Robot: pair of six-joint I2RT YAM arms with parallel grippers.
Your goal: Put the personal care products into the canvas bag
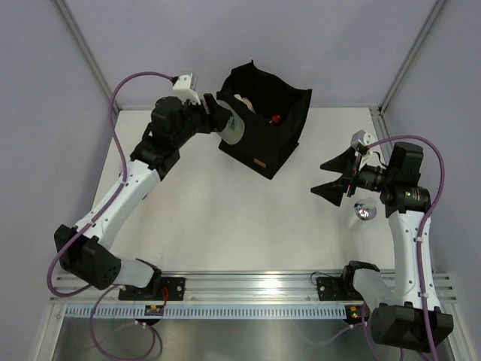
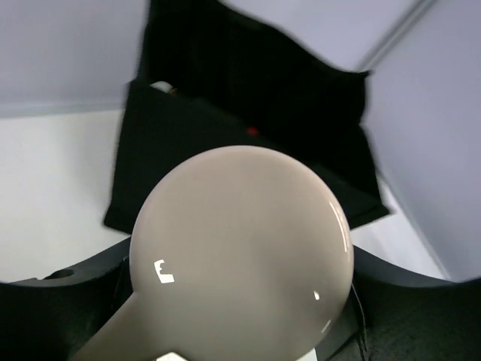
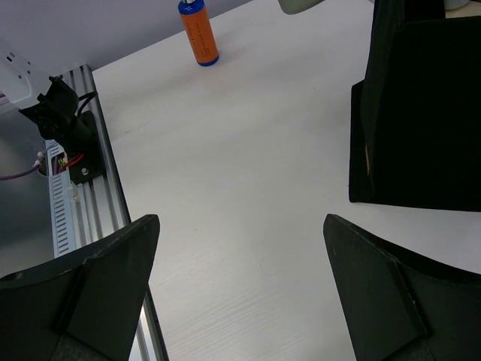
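Note:
The grey bottle rises in my left gripper next, moves over the bag's opening (image 1: 259, 96) (image 2: 252, 86), then comes down for release, because it still hangs outside the bag's side.
The black canvas bag (image 1: 279, 143) stands open at the back centre, with a beige bottle (image 1: 244, 101) and a red one (image 1: 275, 119) inside. My left gripper (image 1: 224, 122) is shut on a pale grey-beige bottle (image 1: 235, 129), held just outside the bag's left wall. In the left wrist view that bottle (image 2: 240, 256) fills the frame between the fingers, with the bag (image 2: 195, 135) behind. My right gripper (image 1: 331, 177) is open and empty, right of the bag. An orange bottle with a blue cap (image 3: 198, 31) stands far across the table. A silver-white bottle (image 1: 365, 211) lies under my right arm.
The bag's tan label (image 1: 260, 163) faces the front. In the right wrist view the bag (image 3: 421, 113) stands at the right, and the aluminium rail (image 3: 71, 195) with a cable clamp runs along the left edge. White walls close the back and sides.

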